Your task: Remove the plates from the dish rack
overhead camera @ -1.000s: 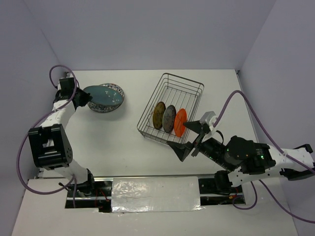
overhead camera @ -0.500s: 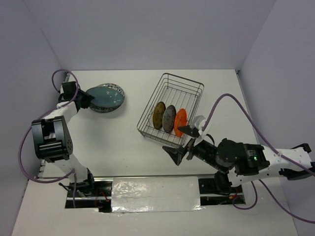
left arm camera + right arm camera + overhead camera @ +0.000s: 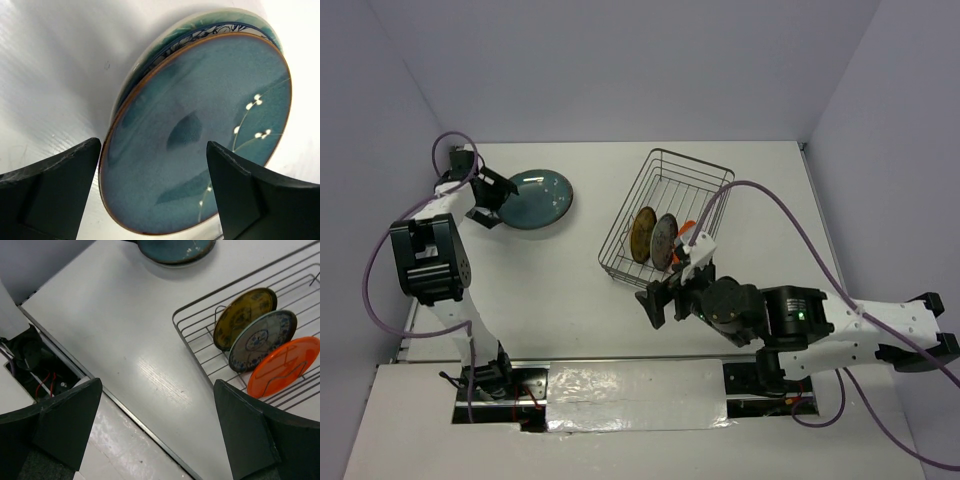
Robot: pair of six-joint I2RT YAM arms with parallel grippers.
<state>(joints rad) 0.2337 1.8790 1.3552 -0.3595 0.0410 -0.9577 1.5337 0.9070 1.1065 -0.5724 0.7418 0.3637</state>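
Note:
My right gripper needs to move outward over the rack, turn and come down with its fingers on either side of the orange plate's rim (image 3: 281, 351), since that plate is at the end of the row.
A dark teal plate (image 3: 538, 197) lies stacked on a blue-and-white patterned plate (image 3: 210, 31) at the table's far left. My left gripper (image 3: 486, 199) stands open at the stack's left edge, its fingers apart from the teal plate (image 3: 200, 130) on either side in the left wrist view. The dish rack (image 3: 692, 156) holds three small plates upright: mustard-yellow (image 3: 642, 234), grey-blue (image 3: 664, 240) and orange (image 3: 688, 226), the orange one partly hidden by my right arm. My right gripper (image 3: 665, 295) is open and empty over bare table by the rack's near-left corner (image 3: 176, 320).
A metal strip (image 3: 125, 410) marks the table's front edge below my right gripper (image 3: 157, 385). A foil-covered panel (image 3: 635, 395) lies between the arm bases. Purple cables loop from both arms. Walls close in the table at the back and both sides.
My left gripper has opened and let go of the teal plate, which now rests on the patterned plate. My right arm has swung left along the rack's near side.

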